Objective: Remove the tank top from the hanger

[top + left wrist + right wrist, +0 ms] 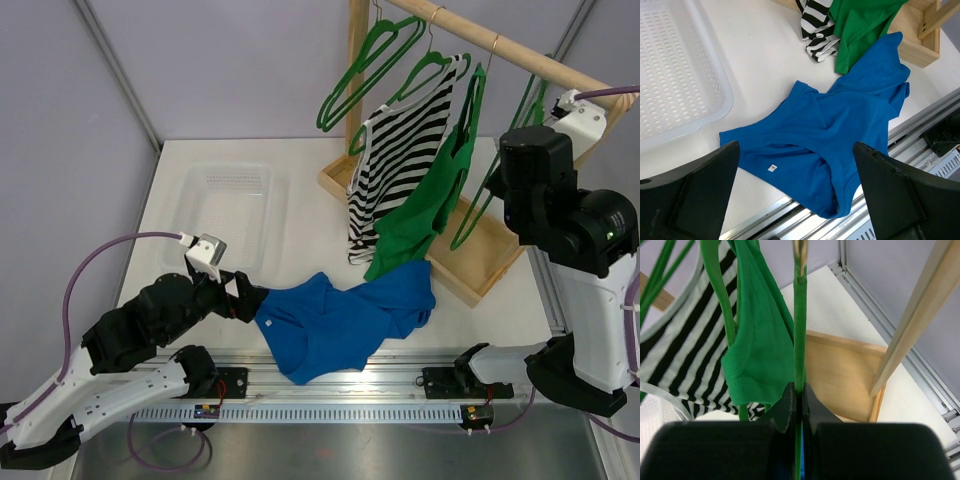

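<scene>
The right gripper carries the bare hanger outward and up to the wooden rod near the upright post next, then opens, so that the hanger will hang from the rod by its hook.
The blue tank top [340, 315] lies crumpled on the table near the front rail, off any hanger; it also shows in the left wrist view [840, 125]. My left gripper [250, 300] is open and empty, high above the table near the top's left edge, its jaws [795, 145] spread wide over the cloth. My right gripper [530, 130] is up at the rack, shut [799, 390] on the thin bar of a bare green hanger [800, 330] that is held off the wooden rod [510, 50].
A striped tank top [400, 160] and a green tank top [425, 210] hang on green hangers from the rod. Empty green hangers [370, 70] hang further left. The wooden rack base [840, 375] sits below. A clear plastic basket [225, 215] stands at the left.
</scene>
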`<state>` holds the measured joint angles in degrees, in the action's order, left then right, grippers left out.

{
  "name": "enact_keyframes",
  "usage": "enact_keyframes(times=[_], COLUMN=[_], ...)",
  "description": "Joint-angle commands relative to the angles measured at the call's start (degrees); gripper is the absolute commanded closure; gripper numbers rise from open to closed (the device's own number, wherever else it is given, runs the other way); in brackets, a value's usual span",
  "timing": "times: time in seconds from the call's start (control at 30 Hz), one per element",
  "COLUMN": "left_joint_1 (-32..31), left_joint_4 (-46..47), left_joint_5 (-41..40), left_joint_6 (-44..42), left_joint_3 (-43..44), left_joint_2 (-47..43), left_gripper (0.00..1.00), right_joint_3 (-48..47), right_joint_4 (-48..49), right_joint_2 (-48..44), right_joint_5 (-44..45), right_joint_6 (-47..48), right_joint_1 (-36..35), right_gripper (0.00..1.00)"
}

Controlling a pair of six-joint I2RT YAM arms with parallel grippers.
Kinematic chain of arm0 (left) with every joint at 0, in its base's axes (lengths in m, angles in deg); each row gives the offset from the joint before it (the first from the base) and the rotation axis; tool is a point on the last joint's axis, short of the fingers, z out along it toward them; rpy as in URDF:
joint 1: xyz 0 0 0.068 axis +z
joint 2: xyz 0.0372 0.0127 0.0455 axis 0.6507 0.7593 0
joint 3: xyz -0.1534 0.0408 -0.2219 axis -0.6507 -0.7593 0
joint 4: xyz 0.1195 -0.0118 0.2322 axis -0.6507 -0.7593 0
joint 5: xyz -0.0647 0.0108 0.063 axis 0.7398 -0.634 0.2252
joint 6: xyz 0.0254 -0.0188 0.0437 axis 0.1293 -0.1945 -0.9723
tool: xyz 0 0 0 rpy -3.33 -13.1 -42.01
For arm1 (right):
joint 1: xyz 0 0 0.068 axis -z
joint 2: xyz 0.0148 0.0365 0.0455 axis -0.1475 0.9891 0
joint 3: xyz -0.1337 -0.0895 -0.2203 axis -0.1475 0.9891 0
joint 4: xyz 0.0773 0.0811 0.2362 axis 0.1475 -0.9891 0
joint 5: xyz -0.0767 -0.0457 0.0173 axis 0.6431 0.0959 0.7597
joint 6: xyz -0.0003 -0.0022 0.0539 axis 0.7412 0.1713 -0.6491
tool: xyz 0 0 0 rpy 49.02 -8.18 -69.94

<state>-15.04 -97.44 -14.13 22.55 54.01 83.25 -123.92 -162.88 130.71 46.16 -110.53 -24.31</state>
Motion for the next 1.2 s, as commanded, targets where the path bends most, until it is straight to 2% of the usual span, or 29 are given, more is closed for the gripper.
enact_keyframes(times=[0.0, 0.13, 0.5, 0.8, 0.93, 1.17], left_joint_1=[-0.17, -0.17, -0.26, -0.26, -0.26, -0.26], left_joint_4=[3.47, 3.65, 4.44, 4.88, 4.97, 5.05], left_joint_5=[1.96, 2.57, 4.95, 6.09, 6.18, 6.09], left_joint_6=[-1.07, -1.16, -1.51, -1.86, -1.86, -1.77], left_joint_3=[-0.34, -0.51, -1.04, -1.30, -1.31, -1.39], left_joint_2=[-0.58, -0.66, -0.75, -1.45, -1.98, -2.77], left_gripper=[0.01, 0.01, 0.01, 0.01, 0.01, 0.01], right_joint_3=[-6.37, -12.36, -20.89, -20.99, -15.99, -1.05], right_joint_4=[-13.83, -13.92, -13.75, -13.57, -12.52, -4.88], right_joint_2=[1.95, 6.09, 12.86, 16.20, 14.98, 7.78], right_joint_5=[0.24, -2.23, -6.52, -13.13, -14.71, -17.96], right_joint_6=[2.35, 5.86, 11.84, 14.75, 14.05, 12.29], right_joint_1=[2.11, 4.40, 14.16, 22.59, 24.44, 24.45], right_gripper=[1.00, 1.00, 1.00, 1.00, 1.00, 1.00])
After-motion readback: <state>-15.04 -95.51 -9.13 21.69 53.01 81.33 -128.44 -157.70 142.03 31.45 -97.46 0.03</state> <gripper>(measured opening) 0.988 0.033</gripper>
